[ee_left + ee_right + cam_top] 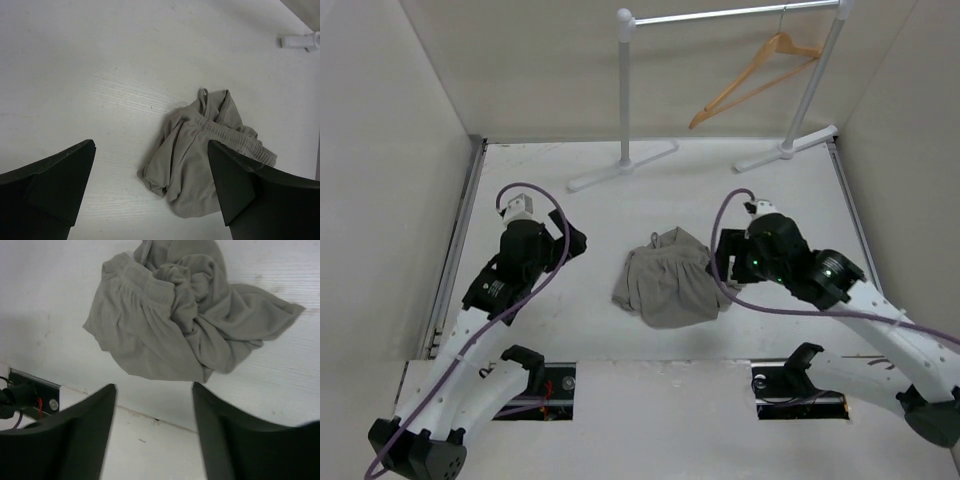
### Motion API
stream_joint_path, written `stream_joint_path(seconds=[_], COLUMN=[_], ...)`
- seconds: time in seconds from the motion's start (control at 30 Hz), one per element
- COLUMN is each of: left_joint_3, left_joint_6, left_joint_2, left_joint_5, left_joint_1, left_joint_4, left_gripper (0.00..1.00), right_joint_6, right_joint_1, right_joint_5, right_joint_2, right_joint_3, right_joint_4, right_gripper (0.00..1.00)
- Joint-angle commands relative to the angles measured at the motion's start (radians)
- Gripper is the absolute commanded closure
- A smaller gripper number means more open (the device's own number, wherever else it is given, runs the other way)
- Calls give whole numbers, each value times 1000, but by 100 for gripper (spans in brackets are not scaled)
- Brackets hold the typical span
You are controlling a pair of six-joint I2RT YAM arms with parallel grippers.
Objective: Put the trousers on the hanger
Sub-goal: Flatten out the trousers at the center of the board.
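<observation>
The right gripper lowers toward the middle of the heap next and closes on the ribbed waistband's exposed end beside the bunched folds.
The grey-taupe trousers point(667, 284) lie crumpled in a heap on the white table, between my two arms. They show in the left wrist view point(200, 160) and in the right wrist view point(175, 315). The tan wooden hanger point(752, 77) hangs by its hook from the rail at the back right. My left gripper point(572, 240) is open and empty, left of the heap; in its own view the gap point(150, 190) frames the cloth's edge. My right gripper point(722, 258) is open and empty, just right of the heap, and shows again in the right wrist view point(154, 390).
A white-and-silver clothes rail point(625, 90) stands at the back on two white feet point(620, 166). Beige walls enclose the table on the left, the right and the back. Two dark cut-outs point(545, 385) lie in the near table edge by the arm bases.
</observation>
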Motion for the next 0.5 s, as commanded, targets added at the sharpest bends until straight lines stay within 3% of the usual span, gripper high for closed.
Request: stream_joint_path(seconds=[0.0,0.03,0.07,0.13,0.2,0.33,0.47], left_joint_3=[-101,-118,-131,-146,-180,-259,-301], left_joint_6=[-16,-21,-31,-50,-67,-126,-149], left_joint_2=[-109,-117,-117,-97,-90,-163,-177], left_joint_5=[77,103,137,160,145,82,60], left_joint_1=[32,47,62,49,11,-54,-100], left_joint_4=[126,144,143,109,75,74,68], left_gripper=[6,21,52,72,71,54,46], right_joint_6=[-51,-62,-74,-91,-112,-114,-103], right_joint_1=[32,24,6,-29,-37,-16,-14], right_joint_5=[-11,-10,-8,-14,-19,-42,-40], right_joint_2=[117,140,176,239,318,420,522], right_joint_3=[31,26,11,4,9,20,40], right_joint_4=[179,205,250,290,327,395,429], right_gripper=[23,21,20,21,23,29,35])
